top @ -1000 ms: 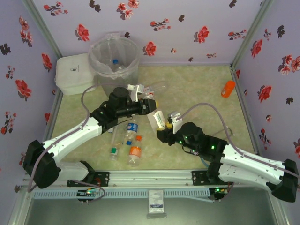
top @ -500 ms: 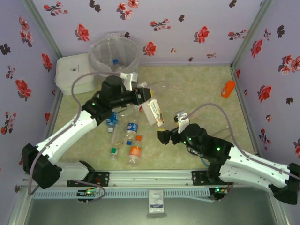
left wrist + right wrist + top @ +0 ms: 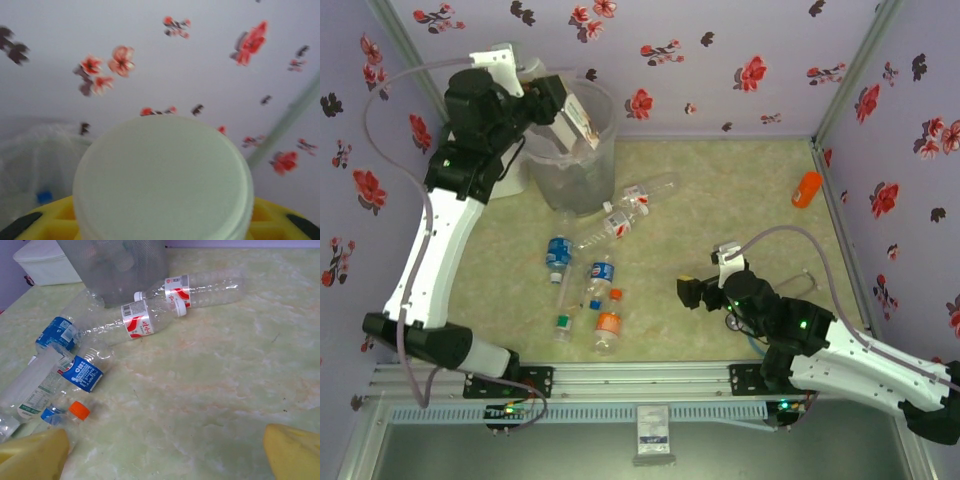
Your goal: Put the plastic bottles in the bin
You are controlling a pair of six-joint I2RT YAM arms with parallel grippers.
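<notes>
The whitish plastic bottle is still slanted above the bin's rim, so next I should tip my left gripper down, lower the bottle into the bin's opening (image 3: 594,106) (image 3: 42,167) and let it go.
My left gripper (image 3: 558,108) is raised high and shut on a whitish plastic bottle (image 3: 578,120) with a printed label, tilted over the rim of the bin (image 3: 570,170). In the left wrist view the bottle's round white end (image 3: 162,180) sits between the yellow fingers (image 3: 50,222), with the bin's bag (image 3: 35,155) to the left. Several clear bottles lie on the table: two red-white labelled (image 3: 645,192) (image 3: 140,320), blue-labelled ones (image 3: 558,252) (image 3: 82,372), and an orange-labelled one (image 3: 608,325). My right gripper (image 3: 692,291) hovers low right of them, open, with nothing between its fingertips (image 3: 32,457).
A white lidded box (image 3: 512,172) stands left of the bin, partly behind the left arm. A solid orange bottle-shaped object (image 3: 807,188) lies at the far right. Flowered walls close three sides. Bare tabletop (image 3: 210,390) stretches ahead of the right gripper.
The left arm has swung up and to the back left, carrying the whitish bottle from mid-table to above the bin. The right gripper has drawn back a little to the right.
</notes>
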